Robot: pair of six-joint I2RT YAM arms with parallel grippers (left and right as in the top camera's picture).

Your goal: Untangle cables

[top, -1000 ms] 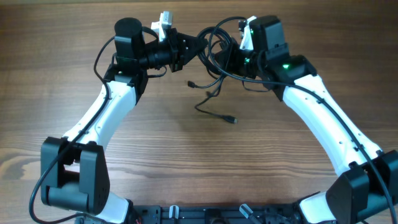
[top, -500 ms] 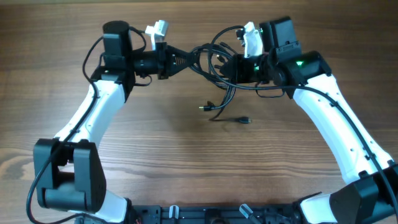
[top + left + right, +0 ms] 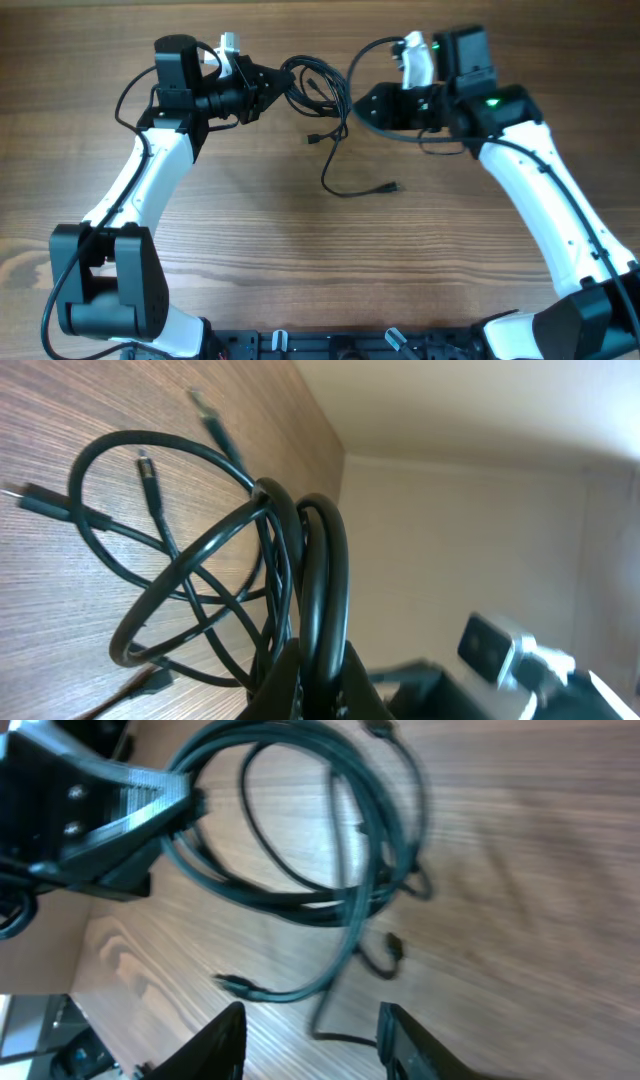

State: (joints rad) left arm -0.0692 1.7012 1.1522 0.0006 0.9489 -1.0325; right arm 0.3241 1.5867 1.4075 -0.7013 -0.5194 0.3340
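I should next draw my left gripper back toward my base and let go of the bundle over the bare wood, as open tabletop lies below and back of it.
The cables [image 3: 318, 92] are a loose bundle of dark loops at the back middle of the table. My left gripper [image 3: 270, 85] is shut on the bundle's left side and holds it up. In the left wrist view [image 3: 318, 682] two thick strands pass between the jaws, and the loops [image 3: 190, 560] spread over the wood. One strand trails down to a plug end [image 3: 392, 187] on the table. My right gripper [image 3: 362, 106] is open and empty, just right of the bundle. The right wrist view shows its fingers [image 3: 312, 1042] apart above the cables [image 3: 330, 905].
The table [image 3: 300, 260] is wood. My left gripper's black jaw [image 3: 110, 820] shows at the upper left of the right wrist view. The white camera on my right wrist [image 3: 500, 650] shows behind the bundle in the left wrist view.
The right gripper has let go of the bundle and drawn back right. The left gripper has pulled the bundle left. A loose strand has stretched out lower on the table.
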